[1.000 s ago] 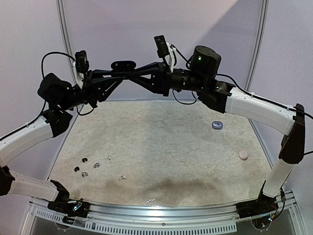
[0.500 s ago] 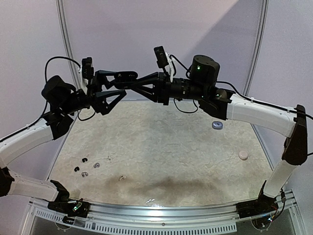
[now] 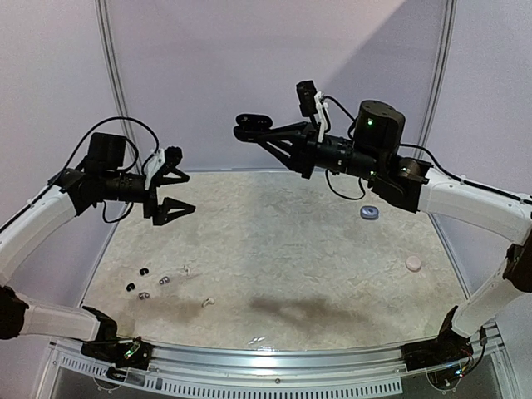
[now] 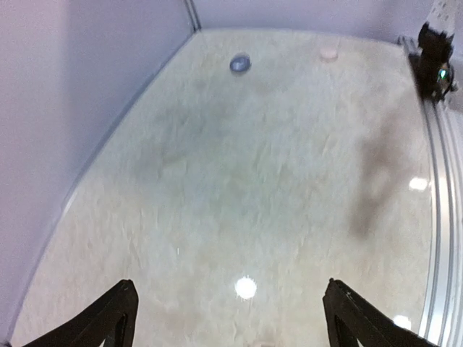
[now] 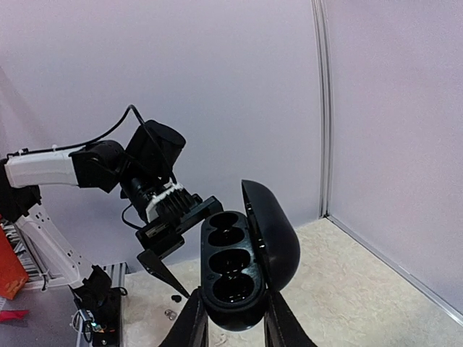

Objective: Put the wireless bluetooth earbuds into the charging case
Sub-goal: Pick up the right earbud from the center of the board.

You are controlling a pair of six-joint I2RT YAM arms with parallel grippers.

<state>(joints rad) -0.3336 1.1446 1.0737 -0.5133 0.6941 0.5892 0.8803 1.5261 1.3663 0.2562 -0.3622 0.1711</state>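
Observation:
I will next turn the fingers of my left gripper downward and lower them back toward the farther black earbud [image 3: 144,271] to close on it, because the open black case [image 3: 252,123] shows empty sockets.
My right gripper [image 3: 259,131] is shut on a black charging case [image 3: 252,123], held high over the back of the table. In the right wrist view the case [image 5: 233,269] has its lid [image 5: 273,233] swung open, its sockets look empty, and my fingers [image 5: 189,327] clamp its lower end. My left gripper [image 3: 176,182] hangs open and empty, left of the case and apart from it; its fingers [image 4: 110,319] frame bare table. The earbuds lie at the table's near left: black [image 3: 143,271], silvery-grey [image 3: 164,280] and white [image 3: 207,302] ones.
A small blue-grey round case [image 3: 369,213] and a pale pink disc [image 3: 413,263] lie on the right of the table; the same blue-grey case [image 4: 239,63] appears in the left wrist view. Lilac walls close the back and sides. A metal rail [image 3: 266,357] runs along the near edge.
My left gripper opened, let go of the case and drew back left and down. My right arm carried the case to the right.

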